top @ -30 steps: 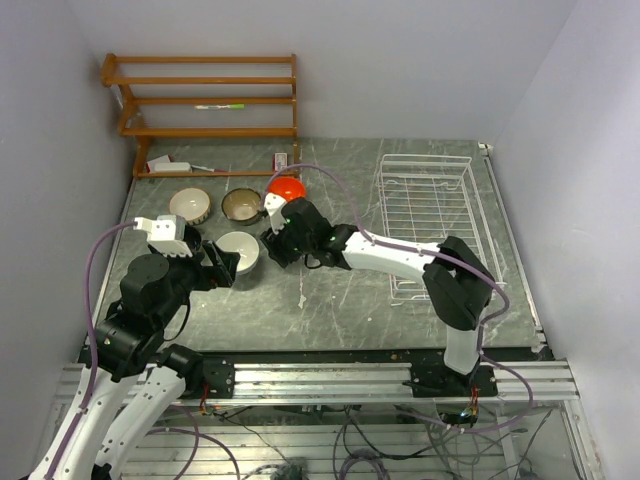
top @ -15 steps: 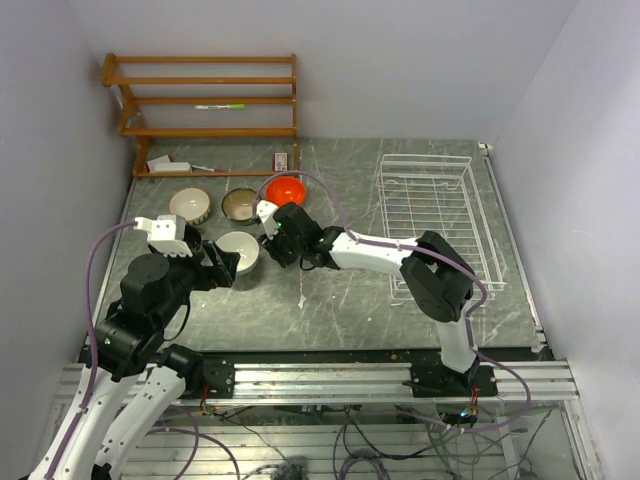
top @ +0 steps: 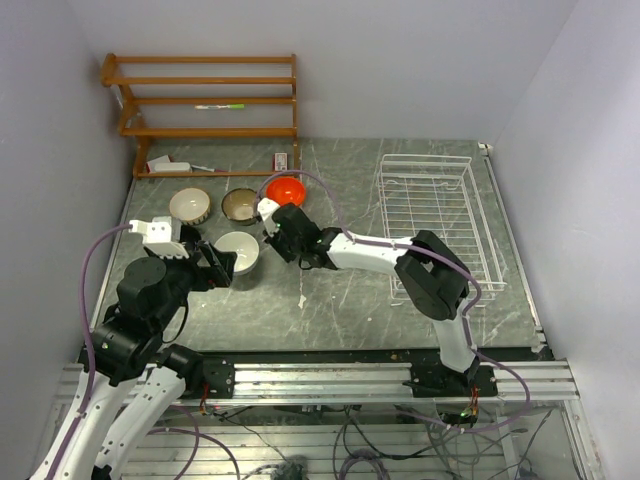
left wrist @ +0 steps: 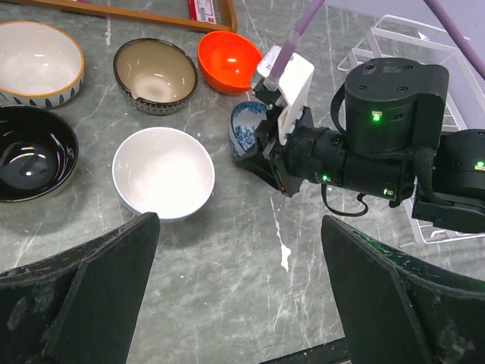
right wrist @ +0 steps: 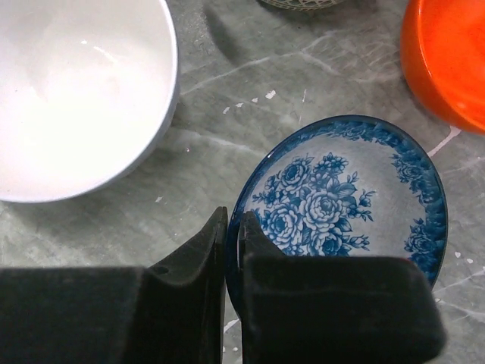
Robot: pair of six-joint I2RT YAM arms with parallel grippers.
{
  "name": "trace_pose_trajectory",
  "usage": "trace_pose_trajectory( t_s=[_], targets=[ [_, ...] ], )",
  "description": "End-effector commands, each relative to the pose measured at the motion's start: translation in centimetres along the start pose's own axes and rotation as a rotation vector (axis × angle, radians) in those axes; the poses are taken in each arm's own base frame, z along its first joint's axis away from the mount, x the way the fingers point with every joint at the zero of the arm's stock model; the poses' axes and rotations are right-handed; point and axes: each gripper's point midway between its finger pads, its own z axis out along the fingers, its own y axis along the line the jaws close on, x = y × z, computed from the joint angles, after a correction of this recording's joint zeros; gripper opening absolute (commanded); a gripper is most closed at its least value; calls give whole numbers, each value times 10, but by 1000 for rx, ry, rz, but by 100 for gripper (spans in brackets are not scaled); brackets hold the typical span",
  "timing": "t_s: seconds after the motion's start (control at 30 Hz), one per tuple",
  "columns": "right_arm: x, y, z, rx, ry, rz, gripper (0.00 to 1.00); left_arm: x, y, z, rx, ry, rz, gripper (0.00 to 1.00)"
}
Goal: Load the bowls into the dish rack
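Observation:
My right gripper should swing up and right in the top view, turn, and release the blue-and-white bowl inside the dish rack's empty side nearest the bowls.
My right gripper [right wrist: 233, 227] is shut on the near rim of the blue-and-white patterned bowl [right wrist: 348, 189], one finger inside and one outside. In the left wrist view this bowl [left wrist: 244, 129] is tipped up on the table under the right gripper [left wrist: 261, 148]. The plain white bowl [top: 238, 250] lies just left of it and the orange-red bowl [top: 286, 188] just behind. The tan-brown bowl [top: 243, 205] and the cream-white bowl [top: 189, 206] stand further left. My left gripper [left wrist: 241, 227] is open and empty, high over the table in front of the white bowl. The white wire dish rack [top: 430, 215] stands at the right, with no bowls in it.
A black bowl [left wrist: 30, 152] sits left of the white bowl, under my left arm in the top view. A brown wooden shelf unit [top: 205, 100] stands at the back left, with small items on its lowest shelf. The right arm [top: 380, 255] stretches across the table's middle.
The right arm's elbow has swung left and its gripper has edged slightly back and left at the blue bowl. The left arm has barely shifted.

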Motion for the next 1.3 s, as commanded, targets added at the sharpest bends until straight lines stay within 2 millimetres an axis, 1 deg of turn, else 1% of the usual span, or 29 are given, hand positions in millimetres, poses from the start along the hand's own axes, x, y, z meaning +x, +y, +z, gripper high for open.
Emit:
trace_pose_trajectory(
  t_s=[0.0, 0.07, 0.17, 0.27, 0.37, 0.43, 0.53, 0.6, 0.67, 0.73, 0.77, 0.83, 0.87, 0.9, 1.03, 1.13, 1.2, 1.27],
  targets=[
    [-4, 4, -6, -12, -10, 47, 0, -7, 1, -3, -10, -33, -10, 99],
    [-10, 7, -12, -32, -28, 75, 0, -7, 1, -3, -12, -34, -11, 99],
    [-29, 18, -31, -109, -83, 122, 0, -7, 2, -3, -15, -33, -11, 99],
    [-47, 23, -53, -167, -146, 171, 0, -7, 2, -3, -14, -34, -12, 99],
    [-68, 24, -82, -223, -218, 212, 0, -7, 2, -3, -16, -34, -12, 99],
    [-84, 23, -108, -253, -278, 230, 0, -8, 2, -4, -16, -37, -13, 99],
    [-104, 10, -142, -242, -358, 261, 0, -8, 3, -5, -17, -40, -14, 99],
    [-112, -7, -163, -206, -399, 291, 0, -8, 2, -5, -15, -40, -14, 99],
    [-115, -31, -181, -187, -428, 340, 0, -8, 2, -5, -11, -40, -14, 99],
    [-114, -60, -199, -187, -461, 412, 0, -8, 1, -6, -9, -42, -15, 99],
    [-110, -75, -205, -188, -472, 449, 0, -8, 1, -6, -8, -43, -15, 99],
    [-98, -104, -214, -177, -479, 516, 0, -8, 1, -6, -8, -43, -15, 99],
    [-91, -124, -219, -150, -483, 550, 0, -8, 1, -5, -10, -41, -16, 99],
    [-84, -139, -223, -134, -485, 574, 0, -8, 1, -5, -10, -40, -15, 99],
    [-60, -180, -239, -97, -509, 657, 0, -7, 2, -4, -13, -35, -14, 99],
    [-41, -207, -252, -99, -540, 731, 0, -6, 2, -3, -15, -30, -13, 99],
    [-21, -221, -254, -134, -550, 816, 0, -6, 2, -3, -15, -30, -13, 99],
    [-4, -229, -255, -198, -570, 896, 0, -6, 2, -3, -15, -30, -14, 99]
  ],
)
